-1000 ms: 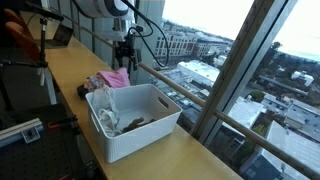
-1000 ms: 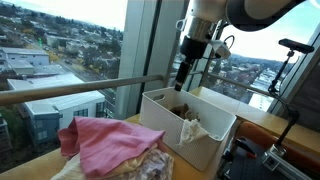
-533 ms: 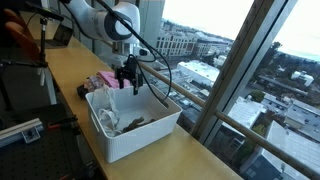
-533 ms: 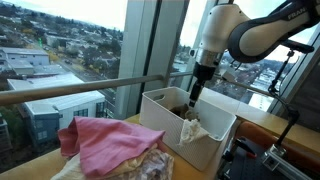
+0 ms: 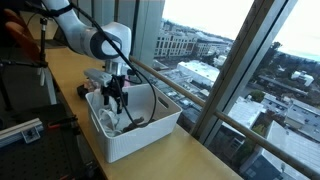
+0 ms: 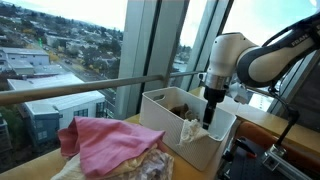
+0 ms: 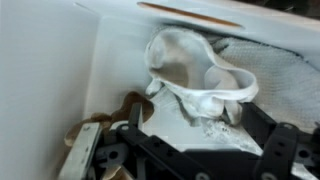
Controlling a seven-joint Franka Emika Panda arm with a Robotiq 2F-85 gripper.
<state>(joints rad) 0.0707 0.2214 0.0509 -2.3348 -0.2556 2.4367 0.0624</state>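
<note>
My gripper is above the crumpled fold of the white knitted cloth (image 5: 109, 118), which is lined up between its open fingers, so next it needs to move down deeper into the bin (image 5: 150, 138) and close.
A white plastic bin (image 5: 150, 138) (image 6: 165, 125) stands on the wooden counter by the window. My gripper (image 5: 116, 100) (image 6: 208, 112) has come down into it. In the wrist view the gripper (image 7: 200, 128) stands open, with its dark fingers (image 7: 262, 140) on either side of a crumpled white cloth (image 7: 195, 75) that lies on the bin's floor. The jaws have not closed on the cloth. A brownish item (image 7: 120, 108) (image 5: 136, 123) lies beside it in the bin. A white cloth (image 6: 192, 130) also shows against the bin's near wall.
A pile of pink cloth (image 6: 105, 140) (image 5: 96, 78) lies on the counter next to the bin. A metal rail (image 6: 70, 90) and tall window panes run along the counter's far edge. Tripods and a chair (image 5: 18, 40) stand on the room side.
The arm has moved across the bin and dropped into it, down to the white cloth. The jaws have stayed open.
</note>
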